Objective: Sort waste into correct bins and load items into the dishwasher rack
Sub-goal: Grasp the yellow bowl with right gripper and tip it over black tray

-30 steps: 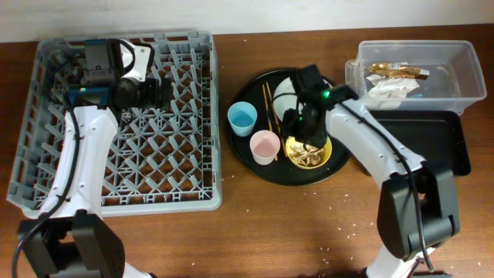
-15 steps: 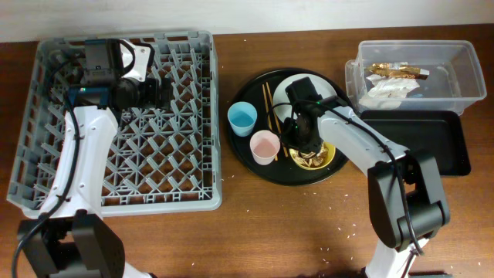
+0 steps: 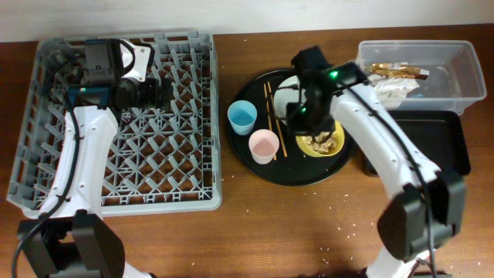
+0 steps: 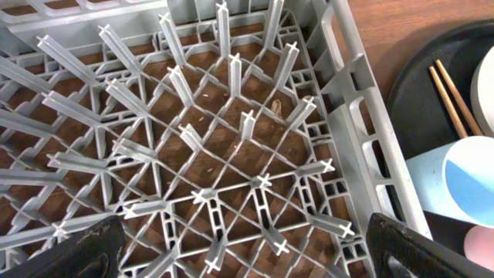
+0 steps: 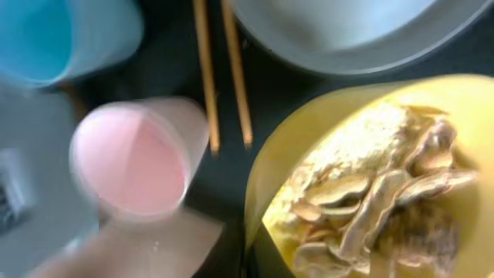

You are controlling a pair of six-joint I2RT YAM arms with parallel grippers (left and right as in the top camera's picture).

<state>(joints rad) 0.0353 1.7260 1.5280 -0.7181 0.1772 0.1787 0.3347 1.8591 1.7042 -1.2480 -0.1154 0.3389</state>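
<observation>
I should move my right gripper over the rectangular tray next and tip the bowl, because the bowl has scraps in it. Then I should lower the bowl and let go of it on the round black tray (image 3: 312, 167).
My right gripper (image 3: 306, 128) is shut on the left rim of the yellow bowl (image 3: 324, 144), which holds tan food scraps (image 5: 386, 201); one dark finger (image 5: 266, 247) sits inside the bowl (image 5: 293, 154). The bowl is over the round black tray (image 3: 297, 176), beside the pink cup (image 3: 264, 145), blue cup (image 3: 241, 118), chopsticks (image 3: 274, 120) and grey-green plate (image 3: 286, 87). My left gripper (image 4: 251, 255) hangs open over the dishwasher rack (image 4: 231, 154), nothing between its fingers. The clear tub (image 3: 463, 73) holds a gold wrapper (image 3: 397, 72) and a white napkin (image 3: 390, 89).
The shallow black rectangular tray (image 3: 436, 147) lies in front of the clear tub at the right. The grey rack (image 3: 116, 205) fills the left side of the table, my left arm stretched over its left half. White crumbs dot the wood at the front.
My right gripper closed on the yellow bowl's rim and carried the bowl a little to the right and back on the round tray. The left arm stayed still.
</observation>
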